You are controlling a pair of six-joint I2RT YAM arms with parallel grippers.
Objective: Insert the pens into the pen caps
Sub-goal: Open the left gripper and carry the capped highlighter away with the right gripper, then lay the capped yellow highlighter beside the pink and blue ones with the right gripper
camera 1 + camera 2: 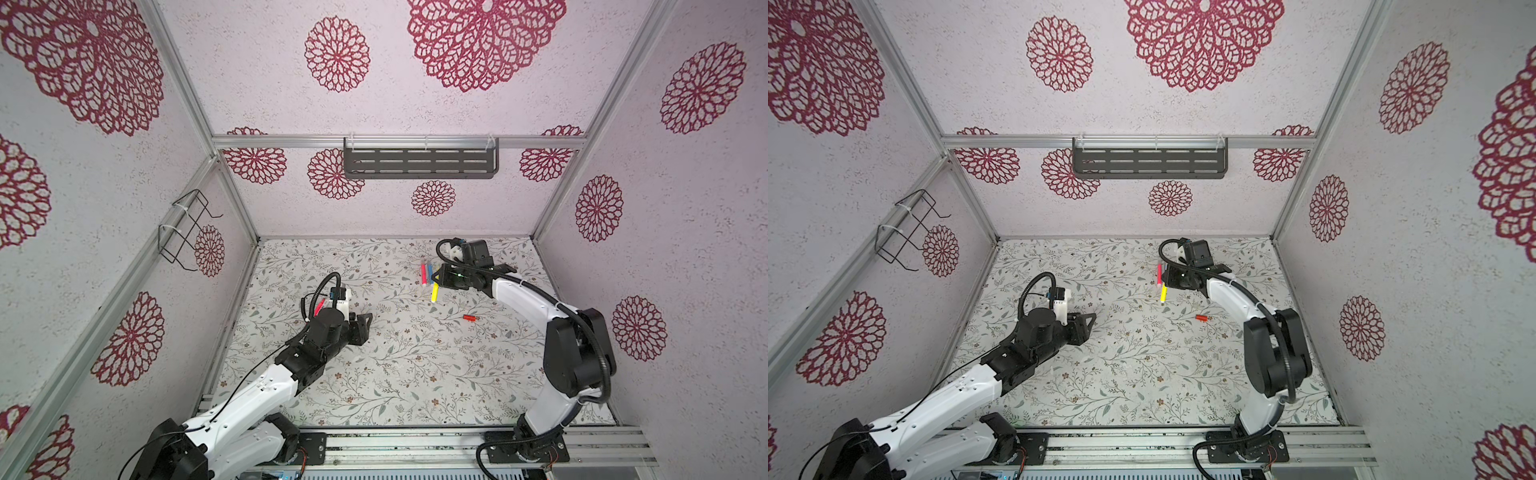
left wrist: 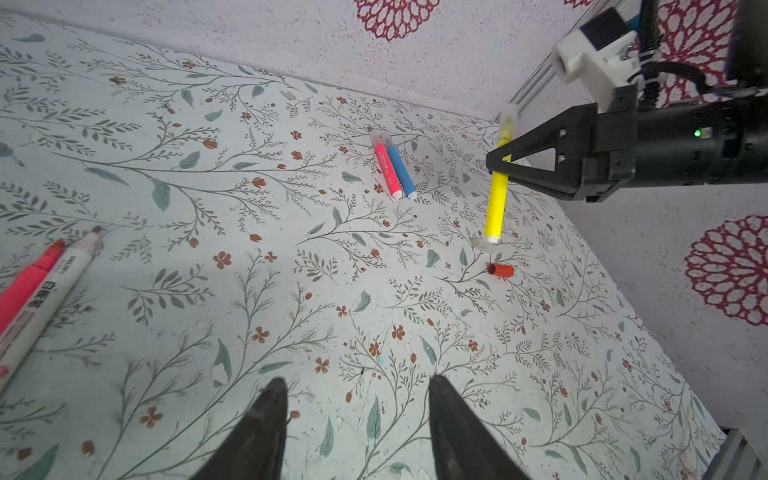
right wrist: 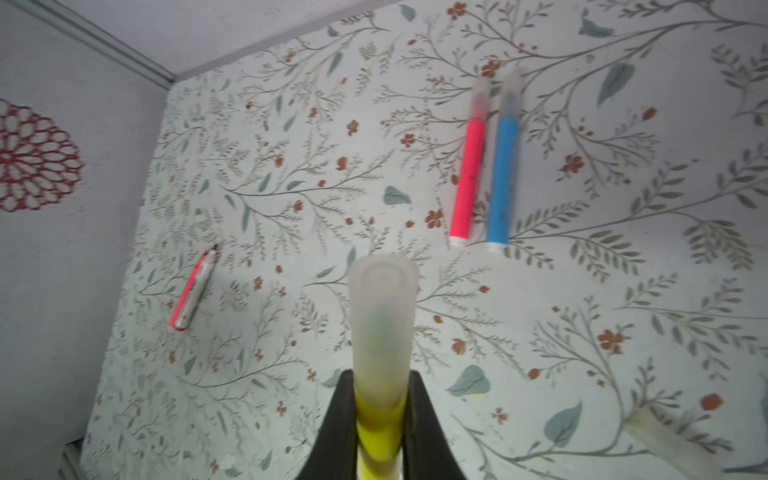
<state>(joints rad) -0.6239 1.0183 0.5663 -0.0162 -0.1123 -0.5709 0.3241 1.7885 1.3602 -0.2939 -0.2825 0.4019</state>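
Note:
Next, my right gripper moves outward and down to the bare tabletop [image 3: 535, 169] beside the blue pen and releases the yellow pen, since its cap is already on.
My right gripper [image 3: 380, 399] is shut on the yellow pen [image 2: 496, 208], which hangs tilted above the table with a pale cap [image 3: 382, 324] on its upper end. A pink pen [image 2: 386, 170] and a blue pen [image 2: 401, 172] lie side by side, each with a pale cap on. A red cap [image 1: 469, 318] lies loose on the table, and a pale loose cap [image 2: 482, 245] lies under the yellow pen's lower end. Two uncapped pens, one orange-red [image 2: 25, 286] and one white-barrelled [image 2: 50, 291], lie next to my left gripper [image 2: 357, 386], which is open with nothing in it.
The floral table cover [image 1: 395, 374] is walled at the back and on both sides. A dark slotted shelf [image 1: 419, 160] hangs on the back wall and a wire rack [image 1: 187, 228] on the left wall. An aluminium rail [image 1: 415, 444] runs along the front edge.

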